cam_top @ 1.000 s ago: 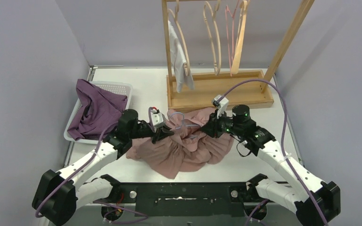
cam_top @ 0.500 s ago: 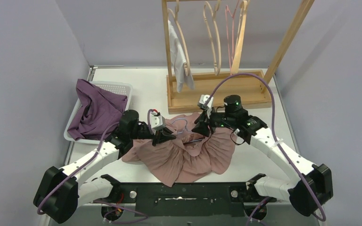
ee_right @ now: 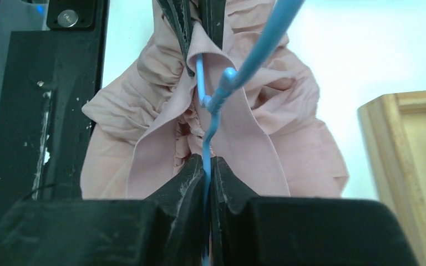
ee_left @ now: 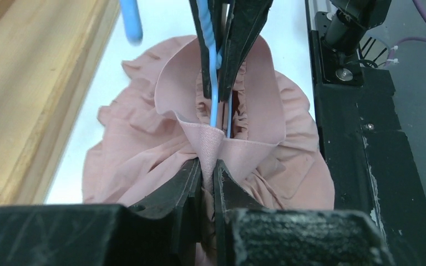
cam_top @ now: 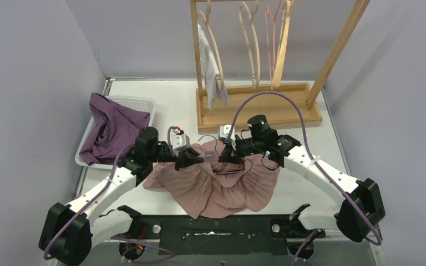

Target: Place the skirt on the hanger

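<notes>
I should next lift the hanger in my right gripper outward and let go of it in the rack's empty gap, which is above and outward of my gripper, to the right in the top view.
The pink skirt [cam_top: 216,185] lies bunched on the table between both arms. My left gripper [cam_top: 191,159] is shut on a fold of its waistband, and the left wrist view shows the pink cloth [ee_left: 144,149] pinched between the jaws of the left gripper [ee_left: 207,163]. The thin blue wire hanger [cam_top: 208,138] stands over the skirt's waist opening. My right gripper [cam_top: 227,157] faces the left one closely. In the right wrist view, the right gripper [ee_right: 206,162] is shut on the hanger [ee_right: 255,50], above the skirt [ee_right: 255,144].
A wooden rack [cam_top: 258,108] at the back holds wooden hangers [cam_top: 249,44] and a white garment [cam_top: 211,72]. A white basket [cam_top: 138,102] with purple cloth [cam_top: 113,130] sits at the left. The rack's base corner [ee_right: 410,166] shows at the right of the right wrist view.
My right gripper has travelled left to meet the left gripper, opening briefly and shutting on the blue hanger. The left gripper has kept its hold on the waistband.
</notes>
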Robot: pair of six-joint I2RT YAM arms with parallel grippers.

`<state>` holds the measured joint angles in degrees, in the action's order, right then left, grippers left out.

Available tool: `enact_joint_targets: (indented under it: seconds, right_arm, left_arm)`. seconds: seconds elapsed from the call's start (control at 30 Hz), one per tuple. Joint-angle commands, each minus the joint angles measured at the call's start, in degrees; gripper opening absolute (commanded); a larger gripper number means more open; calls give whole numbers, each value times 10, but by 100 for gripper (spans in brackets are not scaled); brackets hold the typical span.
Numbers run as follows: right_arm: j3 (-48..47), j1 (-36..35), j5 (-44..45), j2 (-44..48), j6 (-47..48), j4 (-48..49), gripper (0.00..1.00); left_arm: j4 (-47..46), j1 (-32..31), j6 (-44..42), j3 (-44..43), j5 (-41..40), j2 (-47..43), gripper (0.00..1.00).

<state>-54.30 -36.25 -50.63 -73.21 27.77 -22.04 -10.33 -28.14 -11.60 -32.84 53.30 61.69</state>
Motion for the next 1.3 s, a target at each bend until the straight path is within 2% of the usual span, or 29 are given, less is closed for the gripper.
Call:
enact_joint_targets:
  seconds: [0.0,0.13,0.27,0.43,0.57,0.73,0.9,1.0,1.13,1.27]
  right_arm:
    - [11,1,46,85,-5,50,0]
    - [1,30,48,147,-13,-15,0]
    - [-21,55,50,203,-30,-58,0]
    - [-72,64,51,206,-29,-126,0]
    - [-92,65,62,198,-55,-138,0]
    - [-111,64,128,182,-145,-132,0]
    - [-35,66,226,225,-230,-69,0]
    - [27,71,306,260,-284,-31,0]
    - [80,79,383,303,-349,4,0]
    - [67,98,507,306,-388,-15,0]
  left_arm:
    - [36,56,0,-26,37,-55,11]
    - [85,127,1,-12,71,-103,14]
    - [142,160,-24,-18,76,-124,16]
    - [111,163,31,-85,55,-119,47]
    - [93,163,50,-157,49,-107,57]
    - [17,131,103,-184,61,-87,58]
    - [-28,68,105,-138,-62,-77,58]
    - [-76,56,129,-106,-123,-71,58]
    - [-127,54,155,-77,-143,-61,58]
    - [-124,53,164,-70,-168,-56,58]
